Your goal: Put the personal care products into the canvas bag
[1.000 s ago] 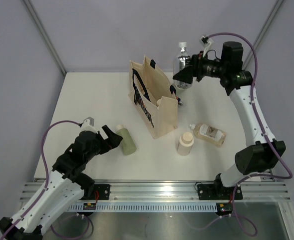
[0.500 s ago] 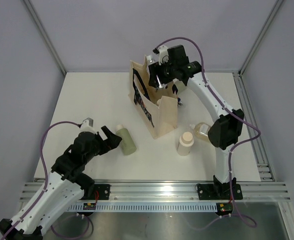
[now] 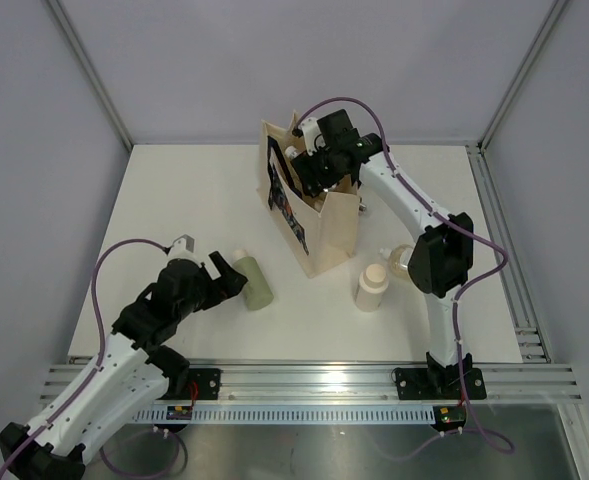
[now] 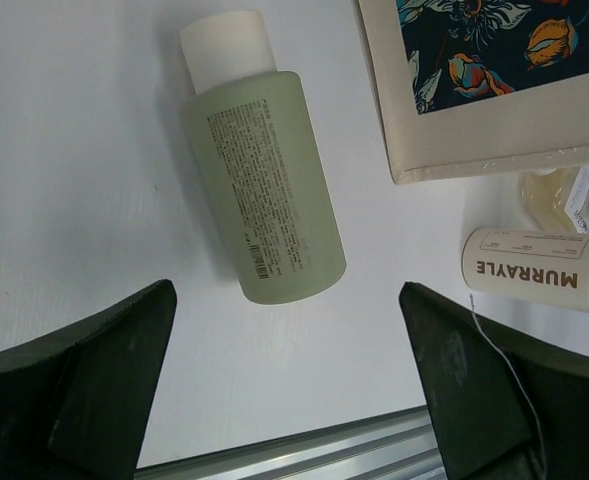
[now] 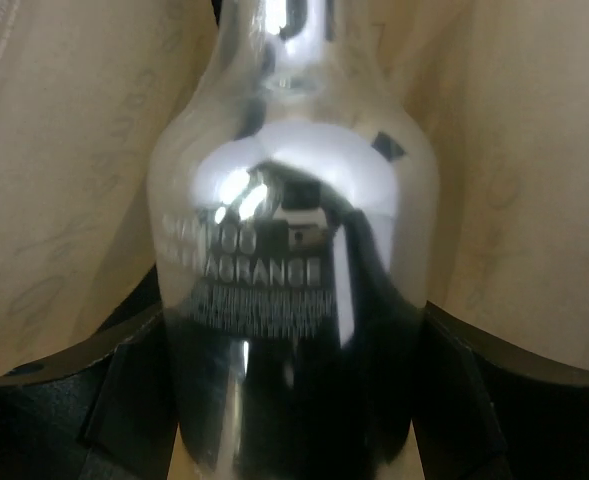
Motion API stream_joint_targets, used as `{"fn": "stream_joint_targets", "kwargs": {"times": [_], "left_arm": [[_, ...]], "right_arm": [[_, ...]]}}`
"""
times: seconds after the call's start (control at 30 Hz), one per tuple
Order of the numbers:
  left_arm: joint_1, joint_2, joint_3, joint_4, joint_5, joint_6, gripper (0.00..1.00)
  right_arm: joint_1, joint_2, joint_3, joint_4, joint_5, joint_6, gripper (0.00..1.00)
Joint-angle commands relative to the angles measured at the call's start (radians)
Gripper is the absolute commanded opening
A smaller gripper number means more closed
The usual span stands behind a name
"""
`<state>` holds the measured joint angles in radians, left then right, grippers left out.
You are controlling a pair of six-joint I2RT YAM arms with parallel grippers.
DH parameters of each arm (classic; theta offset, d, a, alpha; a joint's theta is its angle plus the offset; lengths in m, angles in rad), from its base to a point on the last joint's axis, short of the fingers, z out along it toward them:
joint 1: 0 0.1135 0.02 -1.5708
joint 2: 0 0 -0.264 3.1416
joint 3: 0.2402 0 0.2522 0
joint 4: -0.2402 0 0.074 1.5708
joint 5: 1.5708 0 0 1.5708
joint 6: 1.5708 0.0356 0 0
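My left gripper moves toward the sage-green bottle next, turns to match its slant and lowers over its body [image 3: 256,282] [image 4: 264,190], since it lies slantwise ahead of my open left gripper.
The canvas bag [image 3: 324,230] stands upright at mid-table, its printed side facing left. My right gripper [image 3: 319,172] is in its open top, shut on the shiny silver bottle [image 5: 294,230], with beige canvas [image 5: 64,150] on both sides. My left gripper [image 3: 228,279] is open and empty, low over the table just short of a sage-green bottle [image 3: 255,281] lying on its side; this bottle [image 4: 264,190] lies ahead of the left gripper [image 4: 286,320]. The short beige bottle [image 3: 372,287] stands right of the bag. The amber bottle [image 3: 402,262] is partly hidden by my right arm. The second green bottle is not visible.
In the left wrist view the bag's printed panel [image 4: 484,80] is at the upper right, and the beige bottle [image 4: 534,270] and a bit of the amber bottle [image 4: 554,195] are at the right edge. The metal rail [image 3: 314,380] runs along the table's near edge.
My right arm has swung from the back right to over the bag and lowered the silver bottle into its opening. The left arm has barely moved.
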<state>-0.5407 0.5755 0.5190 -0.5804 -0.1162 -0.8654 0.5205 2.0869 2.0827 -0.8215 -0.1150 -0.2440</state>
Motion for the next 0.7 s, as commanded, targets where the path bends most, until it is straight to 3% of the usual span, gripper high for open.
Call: {"fn": "stream_joint_targets", "kwargs": {"times": [0.0, 0.13, 0.4, 0.53, 0.67], "left_arm": [[0.001, 0.009, 0.003, 0.057, 0.007, -0.017, 0.99], [0.002, 0.027, -0.019, 0.086, 0.02, -0.04, 0.99], [0.002, 0.152, -0.013, 0.136, 0.055, -0.073, 0.99], [0.002, 0.221, 0.003, 0.137, 0.066, -0.067, 0.99], [0.002, 0.245, 0.004, 0.154, 0.059, -0.067, 0.99]], "right_arm": [[0.012, 0.028, 0.027, 0.025, -0.028, -0.009, 0.49], [0.012, 0.045, 0.031, -0.001, -0.089, -0.014, 0.75], [0.012, -0.06, 0.071, -0.053, -0.242, -0.038, 0.88], [0.012, -0.138, 0.044, -0.053, -0.362, -0.018, 0.89], [0.012, -0.179, 0.008, -0.042, -0.368, -0.014, 0.9]]}}
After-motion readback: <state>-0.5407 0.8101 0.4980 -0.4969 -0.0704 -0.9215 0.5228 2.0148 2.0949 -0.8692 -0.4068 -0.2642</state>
